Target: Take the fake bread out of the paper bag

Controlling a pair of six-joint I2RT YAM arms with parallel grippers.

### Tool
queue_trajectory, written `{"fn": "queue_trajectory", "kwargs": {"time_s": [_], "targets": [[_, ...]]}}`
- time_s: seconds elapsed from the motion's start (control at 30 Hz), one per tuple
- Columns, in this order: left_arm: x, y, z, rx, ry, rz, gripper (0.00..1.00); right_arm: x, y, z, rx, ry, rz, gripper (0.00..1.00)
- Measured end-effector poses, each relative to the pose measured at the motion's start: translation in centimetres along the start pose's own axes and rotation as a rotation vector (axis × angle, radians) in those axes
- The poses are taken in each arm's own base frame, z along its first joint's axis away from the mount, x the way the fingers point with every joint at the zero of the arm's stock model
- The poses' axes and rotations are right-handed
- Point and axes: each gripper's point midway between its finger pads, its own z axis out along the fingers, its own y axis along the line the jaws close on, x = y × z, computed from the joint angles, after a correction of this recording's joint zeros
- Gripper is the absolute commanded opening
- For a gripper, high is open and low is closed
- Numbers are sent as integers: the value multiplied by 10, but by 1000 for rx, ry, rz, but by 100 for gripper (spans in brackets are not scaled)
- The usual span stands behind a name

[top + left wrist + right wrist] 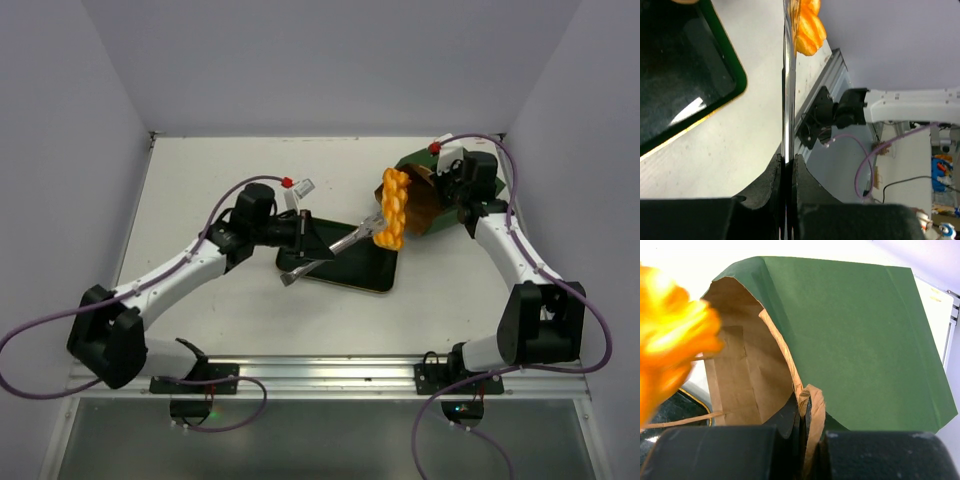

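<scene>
I will move my left gripper back and down next to release the loaf (393,207) onto the tray's end by the bag, because it already hangs outside the bag's opening.
The dark green paper bag (418,163) lies on its side at the back right, its brown mouth facing left. My right gripper (456,196) is shut on the bag's rim (807,395), with green paper (860,325) above and the brown inside (740,375) showing. My left gripper (308,240) is shut on metal tongs (355,237). The tongs pinch an orange braided loaf (393,207) held just outside the bag's mouth, above the far right corner of the black tray (350,268). The loaf shows in the left wrist view (808,30) and blurred in the right wrist view (670,340). Other pastries are hidden.
The black tray with a green-yellow rim (737,82) lies in the middle of the table under the tongs. An aluminium rail (320,366) runs along the near edge. White walls close in the table at left, back and right.
</scene>
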Motion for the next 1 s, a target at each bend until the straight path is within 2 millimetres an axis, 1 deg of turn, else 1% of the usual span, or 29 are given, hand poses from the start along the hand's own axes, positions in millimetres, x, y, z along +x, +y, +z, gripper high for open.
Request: {"fn": "queue_trajectory", "kwargs": {"time_s": [0.07,0.13,0.2,0.37,0.43,0.57,0.7,0.83,1.0], "targets": [[12,-7,-15,4,-5,23,0,0,0,0,0,0,2,1],[27,-9,-28,0,-10,35,0,0,0,0,0,0,5,1],[43,-8,-40,-16,-13,32,0,0,0,0,1,0,10,1],[80,5,-64,-55,-74,-14,0,0,0,0,3,0,22,1],[87,9,-70,-64,-106,-35,0,0,-1,0,3,-1,24,1],[95,23,-74,-84,-192,-93,0,0,0,0,2,-2,26,1],[101,45,-75,-119,-279,-191,0,1,1,1,-1,-4,26,2],[96,55,-77,-141,-365,-284,0,4,3,1,-12,-1,31,2],[84,56,-77,-144,-435,-340,0,3,4,1,-15,-3,31,1]]}}
